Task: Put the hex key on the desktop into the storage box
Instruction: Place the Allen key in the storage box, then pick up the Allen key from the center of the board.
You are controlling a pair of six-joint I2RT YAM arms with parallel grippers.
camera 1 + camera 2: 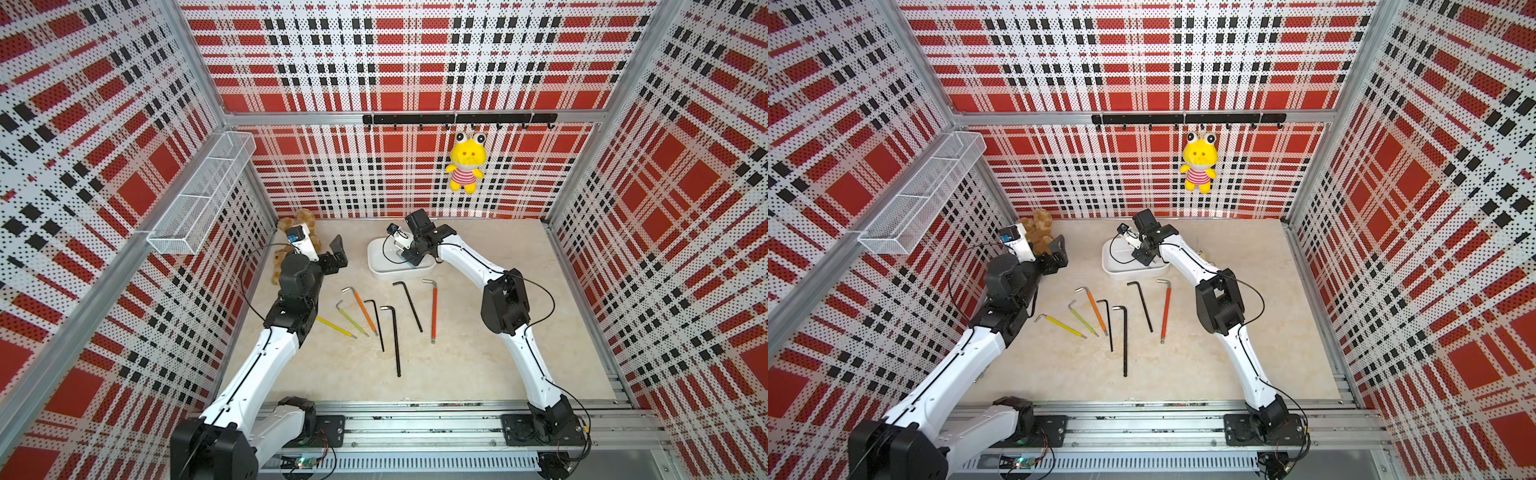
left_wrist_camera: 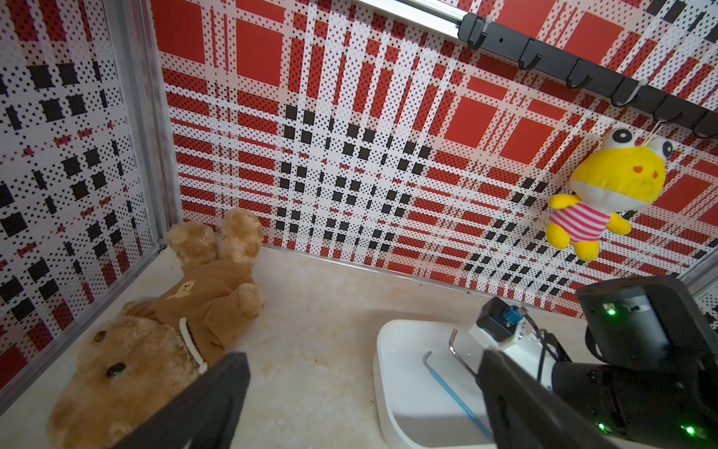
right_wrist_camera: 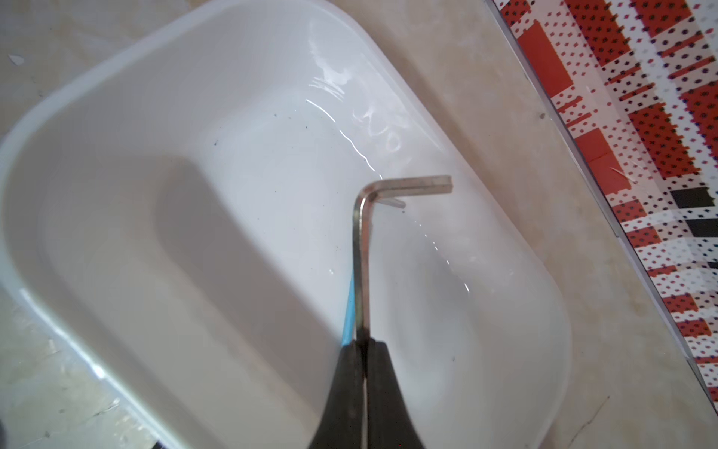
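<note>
The hanging silver hex key needs to go down next with my right gripper to the bare bottom of the storage box beside the blue hex key (image 2: 452,392). I need to release it there.
My right gripper (image 3: 364,344) is shut on a plain silver hex key (image 3: 361,252), hanging over the inside of the white storage box (image 3: 116,155) with the bent end leading. A blue hex key (image 2: 452,392) lies on the box floor beneath it. In both top views the storage box (image 1: 376,266) (image 1: 1113,270) stands at the back middle of the desktop (image 1: 478,365). Several hex keys lie in a row in front of it, among them an orange one (image 1: 363,309) and a long black one (image 1: 395,340). Left of the box, my left gripper (image 1: 338,251) stands open with nothing in it.
A brown teddy bear (image 1: 286,245) lies in the back left corner, close behind my left gripper. A yellow frog plush (image 1: 465,162) hangs from a black hook rail (image 1: 457,119) on the back wall. A white wire-mesh basket (image 1: 203,195) is fixed to the left wall.
</note>
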